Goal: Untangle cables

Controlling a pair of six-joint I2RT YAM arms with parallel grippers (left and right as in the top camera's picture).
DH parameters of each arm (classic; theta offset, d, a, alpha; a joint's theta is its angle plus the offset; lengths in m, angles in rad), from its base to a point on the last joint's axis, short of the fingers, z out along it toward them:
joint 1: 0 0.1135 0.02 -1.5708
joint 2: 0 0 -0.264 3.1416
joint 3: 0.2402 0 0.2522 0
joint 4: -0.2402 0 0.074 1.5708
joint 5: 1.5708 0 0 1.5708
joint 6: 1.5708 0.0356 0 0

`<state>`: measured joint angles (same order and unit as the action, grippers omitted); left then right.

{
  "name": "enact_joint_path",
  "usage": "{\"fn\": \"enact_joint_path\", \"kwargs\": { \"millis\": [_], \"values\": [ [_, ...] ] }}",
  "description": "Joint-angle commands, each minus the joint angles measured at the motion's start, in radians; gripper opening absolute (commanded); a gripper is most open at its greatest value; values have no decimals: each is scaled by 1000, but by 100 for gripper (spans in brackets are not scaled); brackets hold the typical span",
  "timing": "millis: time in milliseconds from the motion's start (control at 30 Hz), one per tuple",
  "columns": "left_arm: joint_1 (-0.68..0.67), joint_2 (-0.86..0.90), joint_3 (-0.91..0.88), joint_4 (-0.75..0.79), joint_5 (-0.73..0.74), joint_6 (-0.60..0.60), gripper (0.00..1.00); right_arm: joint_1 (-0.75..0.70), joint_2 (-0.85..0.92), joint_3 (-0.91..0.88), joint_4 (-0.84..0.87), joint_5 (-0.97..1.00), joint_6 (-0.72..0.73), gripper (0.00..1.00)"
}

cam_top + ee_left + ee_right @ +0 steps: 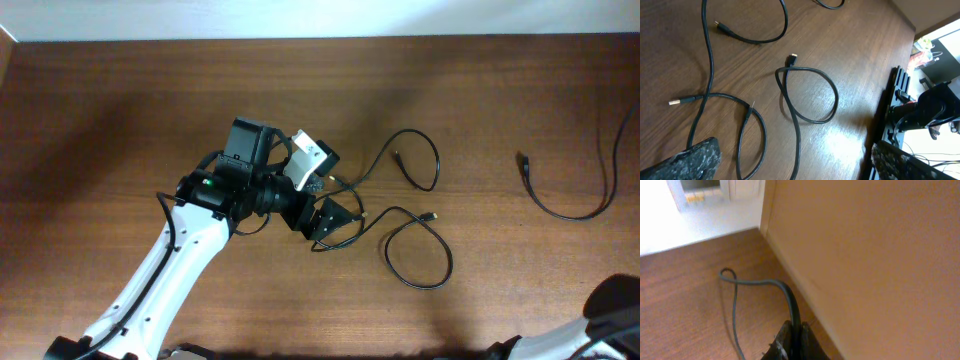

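The right gripper turns away from the tan wall toward the lone plug end next and releases the cable, since bare table separates that plug from the crossed cables.
Several thin black cables lie crossed on the wooden table, right of my left gripper [330, 218]. One forms a loop [436, 165] at the top, another a loop [447, 262] lower down. In the left wrist view my left gripper [795, 162] is open and empty, low over the cables, with a closed loop [835, 97] and gold-tipped plugs [674, 102] ahead. A separate cable [560, 212] lies at the right. My right gripper [792, 342] is shut on a black cable [735, 305] that trails across the table beside a wall.
The right arm [610, 300] shows only at the bottom right corner of the overhead view. The table's far edge meets a white wall [320, 15]. In the left wrist view, black equipment [920, 107] stands beyond the table edge. A tan wall [865, 255] fills the right part of the right wrist view.
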<state>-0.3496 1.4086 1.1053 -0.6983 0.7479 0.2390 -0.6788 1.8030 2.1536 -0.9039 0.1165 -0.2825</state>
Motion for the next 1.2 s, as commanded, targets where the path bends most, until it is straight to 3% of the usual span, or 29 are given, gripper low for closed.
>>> {"fn": "enact_joint_path", "kwargs": {
  "millis": [0, 133, 200, 333, 400, 467, 567, 700, 833, 933, 1167],
  "values": [
    [-2, 0, 8, 2, 3, -6, 99, -56, 127, 2, -16, -142, 120, 4],
    [-2, 0, 8, 2, 3, -6, 99, -55, 257, 2, -112, -326, 99, 5],
    [-2, 0, 8, 2, 3, -6, 99, -40, 285, -24, -122, -327, 96, 6],
    [-2, 0, 8, 2, 3, -6, 99, -19, 286, -214, -73, -433, 25, 52],
    [-1, 0, 8, 2, 3, -6, 99, -20, 286, -302, -42, -446, 29, 62],
    [-1, 0, 8, 2, 3, -6, 99, -20, 285, -315, -51, -465, 59, 93],
    [1, 0, 8, 2, 3, -6, 99, -20, 285, -315, -124, -690, 80, 97],
    [-1, 0, 8, 2, 3, -6, 99, 18, 285, -315, -315, -715, 64, 97],
    [-1, 0, 8, 2, 3, -6, 99, 228, 285, -315, -478, -706, -31, 98],
    [-1, 0, 8, 2, 3, -6, 99, 414, 285, -315, -517, -595, -32, 98],
    [-1, 0, 8, 2, 3, -6, 99, 598, 285, -316, -507, -583, -31, 99]
  ]
}}
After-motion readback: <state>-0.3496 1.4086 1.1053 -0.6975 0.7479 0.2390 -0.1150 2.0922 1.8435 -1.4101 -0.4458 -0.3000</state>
